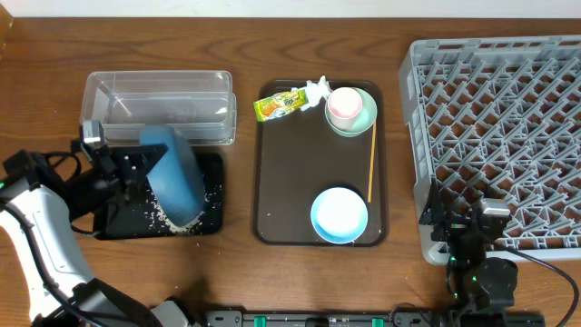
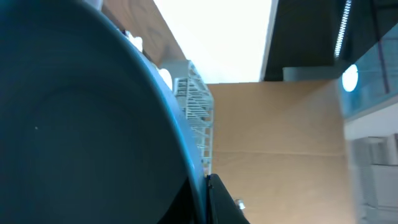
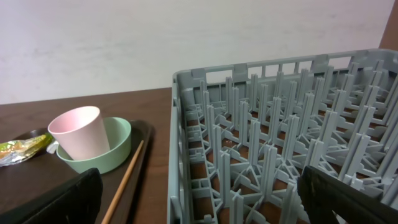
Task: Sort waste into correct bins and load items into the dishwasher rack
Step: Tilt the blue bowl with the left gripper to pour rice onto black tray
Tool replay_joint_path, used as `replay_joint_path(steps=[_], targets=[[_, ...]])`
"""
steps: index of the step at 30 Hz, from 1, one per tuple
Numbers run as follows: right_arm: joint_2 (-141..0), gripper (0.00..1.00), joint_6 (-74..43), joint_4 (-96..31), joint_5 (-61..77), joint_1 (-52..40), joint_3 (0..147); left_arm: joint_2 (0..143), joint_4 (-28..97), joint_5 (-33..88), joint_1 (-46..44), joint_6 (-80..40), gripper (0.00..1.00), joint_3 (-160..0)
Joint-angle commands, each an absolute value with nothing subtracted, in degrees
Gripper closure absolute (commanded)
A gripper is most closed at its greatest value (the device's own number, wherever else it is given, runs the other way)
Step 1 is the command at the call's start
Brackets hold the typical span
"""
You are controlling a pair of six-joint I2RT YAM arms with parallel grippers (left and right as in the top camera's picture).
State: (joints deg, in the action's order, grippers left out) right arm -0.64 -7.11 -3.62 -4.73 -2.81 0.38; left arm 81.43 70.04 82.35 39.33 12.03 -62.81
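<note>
Next I should swing my left gripper over the brown serving tray's bare middle (image 1: 298, 162), tilt the plate (image 1: 174, 176) level, lower and release it, since the rice lies in the black tray.
My left gripper (image 1: 145, 168) is shut on the rim of the dark blue plate (image 1: 174, 176), holding it tilted on edge over the black tray (image 1: 211, 195). White rice grains (image 1: 172, 221) lie scattered in that tray. The plate fills the left part of the left wrist view (image 2: 81, 124). The clear tub (image 1: 159, 107) stands behind. On the brown serving tray (image 1: 272, 182) lie the snack wrapper (image 1: 281, 104), white tissue (image 1: 317, 88), pink cup (image 1: 343, 106) in the mint bowl (image 1: 362, 118), chopstick (image 1: 371, 162) and light blue bowl (image 1: 339, 215). My right gripper (image 1: 458, 218) is open and empty at the grey rack (image 1: 508, 136).
The rack's near-left corner (image 3: 180, 81) sits right before my right fingers. In the right wrist view the chopstick (image 3: 127, 174), pink cup (image 3: 78, 130), mint bowl (image 3: 115, 146) and wrapper (image 3: 18, 151) lie to the left. Bare wooden table lies between the trays.
</note>
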Motion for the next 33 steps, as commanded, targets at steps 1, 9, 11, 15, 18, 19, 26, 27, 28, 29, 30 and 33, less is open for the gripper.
replay_joint_path(steps=[1, 9, 11, 15, 18, 19, 26, 27, 28, 29, 30, 33], targets=[[-0.6, 0.01, -6.8, -3.8, -5.3, -3.3, 0.3, 80.7, 71.5, 81.6, 39.5, 12.9, 0.94, -63.1], [-0.6, 0.01, -6.8, -3.8, -5.3, -3.3, 0.3, 80.7, 67.2, 78.0, 39.5, 9.8, 0.94, -63.0], [-0.6, 0.01, -6.8, -3.8, -5.3, -3.3, 0.3, 80.7, 65.7, 76.4, 39.5, 7.0, 0.94, -63.1], [-0.6, 0.01, -6.8, -3.8, -5.3, -3.3, 0.3, 80.5, 66.5, 77.4, 39.5, 9.5, 0.94, -63.1], [-0.6, 0.01, -6.8, -3.8, -5.3, -3.3, 0.3, 80.5, 68.8, 76.9, 39.5, 7.6, 0.94, -63.1], [-0.6, 0.01, -6.8, -3.8, -5.3, -3.3, 0.3, 80.4, 68.8, 77.5, 39.5, 8.9, 0.94, -63.1], [-0.6, 0.01, -6.8, -3.8, -5.3, -3.3, 0.3, 79.3, 73.0, 85.6, 39.6, 22.3, 0.94, -63.1], [-0.6, 0.01, -6.8, -3.8, -5.3, -3.3, 0.3, 79.3, 71.0, 84.6, 39.6, 21.0, 0.94, -63.1], [-0.6, 0.01, -6.8, -3.8, -5.3, -3.3, 0.3, 79.4, 71.5, 83.9, 39.6, 17.5, 0.94, -63.1], [-0.6, 0.01, -6.8, -3.8, -5.3, -3.3, 0.3, 79.3, 73.4, 83.8, 39.5, 15.3, 0.94, -63.1], [-0.6, 0.01, -6.8, -3.8, -5.3, -3.3, 0.3, 79.2, 74.3, 84.1, 39.5, 16.2, 0.94, -63.1], [-0.6, 0.01, -6.8, -3.8, -5.3, -3.3, 0.3, 79.0, 70.4, 81.1, 39.5, 16.6, 0.94, -63.2]])
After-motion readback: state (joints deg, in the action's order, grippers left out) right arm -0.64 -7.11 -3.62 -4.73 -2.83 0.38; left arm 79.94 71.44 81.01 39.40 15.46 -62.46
